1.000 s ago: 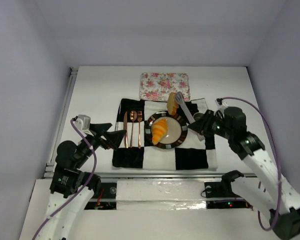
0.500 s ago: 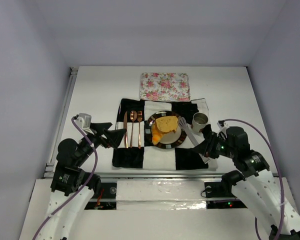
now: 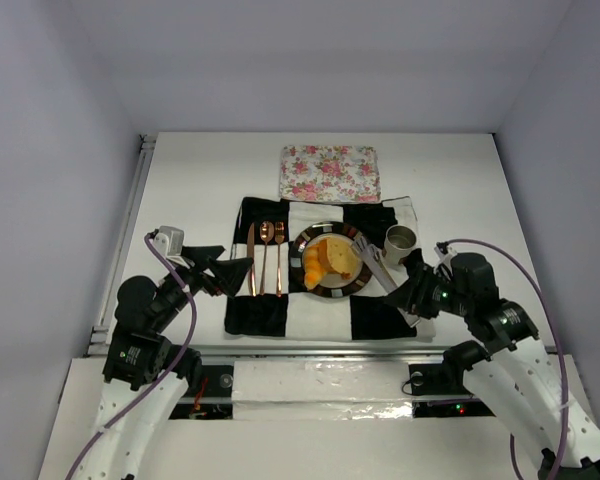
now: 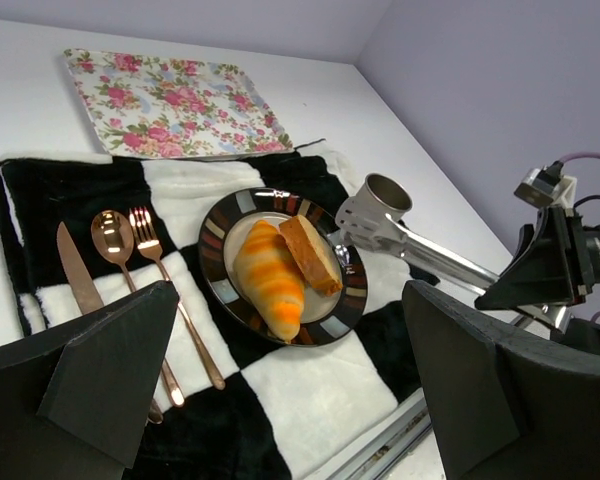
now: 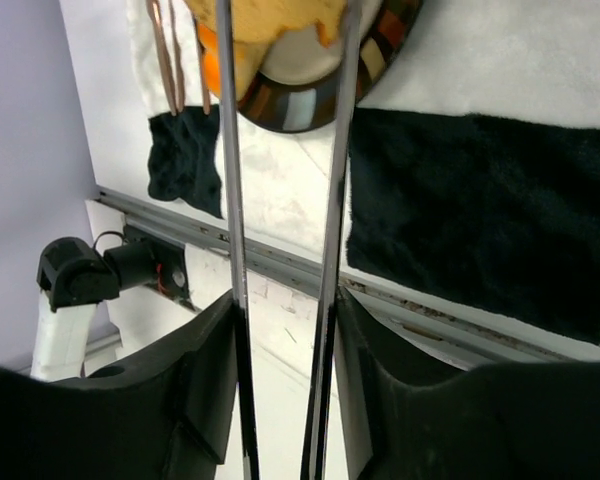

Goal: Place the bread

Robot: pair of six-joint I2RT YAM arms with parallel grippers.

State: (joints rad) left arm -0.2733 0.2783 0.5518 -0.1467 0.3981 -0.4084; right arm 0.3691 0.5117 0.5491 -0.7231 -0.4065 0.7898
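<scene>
The right gripper swings outward next, lowers the tongs onto the bare tabletop past the metal cup and releases, as both bread pieces are on the plate.
The bread is two pieces on the striped plate (image 3: 307, 241). The orange croissant (image 3: 313, 266) (image 4: 270, 281) lies on its left half, and the tan slice (image 3: 339, 256) (image 4: 311, 253) leans against it on the right. My right gripper (image 3: 412, 287) (image 5: 285, 330) is shut on metal tongs (image 3: 378, 266) (image 5: 228, 150). The tong arms are spread, their tips at the plate's right rim, both to the right of the slice (image 5: 280, 18). My left gripper (image 3: 230, 265) (image 4: 290, 400) stands open and empty at the mat's left edge, near the cutlery.
The plate sits on a black-and-white checked mat (image 3: 380, 318). A copper knife, spoon and fork (image 3: 265, 258) lie left of the plate. A metal cup (image 3: 400, 238) stands to its right. A floral tray (image 3: 330, 172) lies behind the mat.
The right arm carried the slice in the tongs from beyond the plate down onto it and pulled back toward the near edge. The tong arms have since spread. The left arm has not moved.
</scene>
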